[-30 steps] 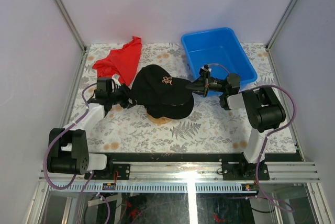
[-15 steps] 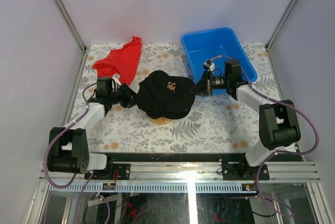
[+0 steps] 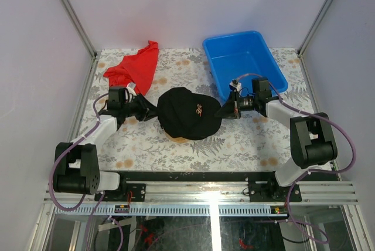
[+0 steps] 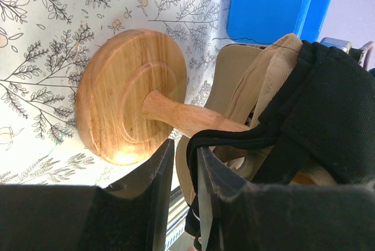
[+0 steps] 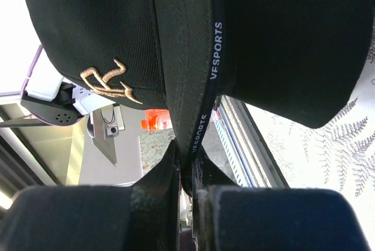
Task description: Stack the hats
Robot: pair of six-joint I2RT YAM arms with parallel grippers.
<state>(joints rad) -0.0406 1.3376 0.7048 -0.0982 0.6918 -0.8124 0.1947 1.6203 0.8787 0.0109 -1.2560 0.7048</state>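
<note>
My right gripper lowers the black cap's edge next, eases it slightly toward the wooden stand and releases it, as the black cap already sits over the stand.
A black cap (image 3: 187, 113) with a gold emblem sits over the wooden stand in the middle of the table. My left gripper (image 3: 147, 110) is at the cap's back edge. In the left wrist view my left gripper (image 4: 184, 146) has the black cap's hem (image 4: 234, 136) between its nearly shut fingers. Another black cap, with a tan underside (image 4: 258, 81), lies under the first one on the stand's stem. My right gripper (image 3: 225, 110) is shut on the black cap's brim. In the right wrist view it (image 5: 186, 148) pinches the brim edge (image 5: 196, 87).
A blue bin (image 3: 243, 60) stands at the back right, just behind the right gripper, and also shows in the left wrist view (image 4: 272, 2). A red cloth (image 3: 136, 68) lies at the back left. The stand's round wooden base (image 4: 129, 95) rests on the flowered table cover.
My right gripper has moved toward the near side with the brim. The black cap has turned and dropped lower over the stand, its emblem now facing right. My left gripper has stayed put.
</note>
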